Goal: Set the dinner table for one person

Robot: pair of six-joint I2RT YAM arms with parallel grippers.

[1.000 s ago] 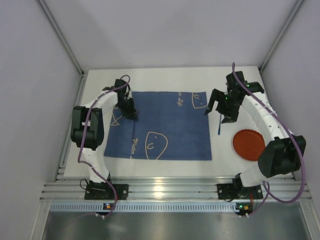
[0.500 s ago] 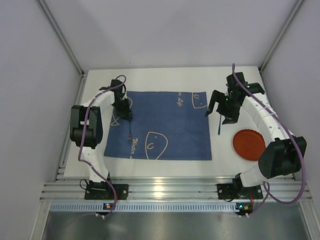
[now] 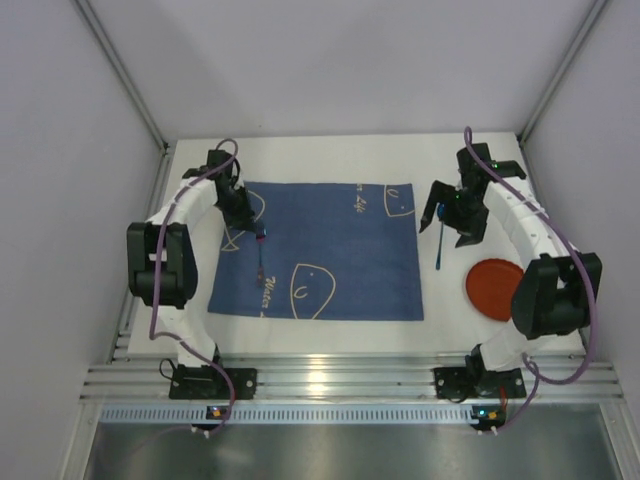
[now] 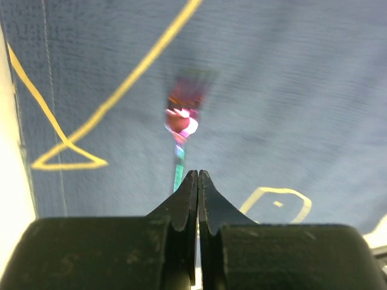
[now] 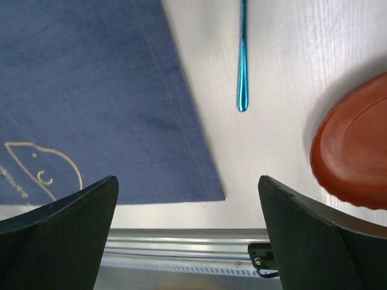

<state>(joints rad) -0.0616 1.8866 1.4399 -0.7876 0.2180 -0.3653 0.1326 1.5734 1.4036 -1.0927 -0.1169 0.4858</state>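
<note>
The blue spoon's neck (image 3: 442, 221) beside its bowl lies below my open fingers and outward of them, so my right gripper will lower outward onto it next.
A blue placemat (image 3: 340, 250) with line drawings lies in the middle of the white dinner table (image 3: 330, 150). On its left part rests an iridescent utensil (image 3: 261, 258) with a pink head (image 4: 181, 119) and a teal handle. My left gripper (image 3: 242, 215) hovers just beyond the utensil's far end, shut with nothing between its fingers (image 4: 198, 174). A slim blue utensil (image 3: 438, 250) lies on the table just right of the placemat (image 5: 91, 90). My right gripper (image 3: 448, 222) is open (image 5: 187, 181) over this blue utensil (image 5: 242, 60) and holds nothing.
A red-orange plate (image 3: 497, 290) sits on the table at the right, close to the blue utensil, and shows in the right wrist view (image 5: 354, 151). A ribbed aluminium rail (image 3: 330, 380) runs along the near edge. Grey walls enclose the table on three sides.
My left gripper has drawn back toward the far left corner of the placemat, uncovering the iridescent utensil lying there. The right arm has shifted only slightly.
</note>
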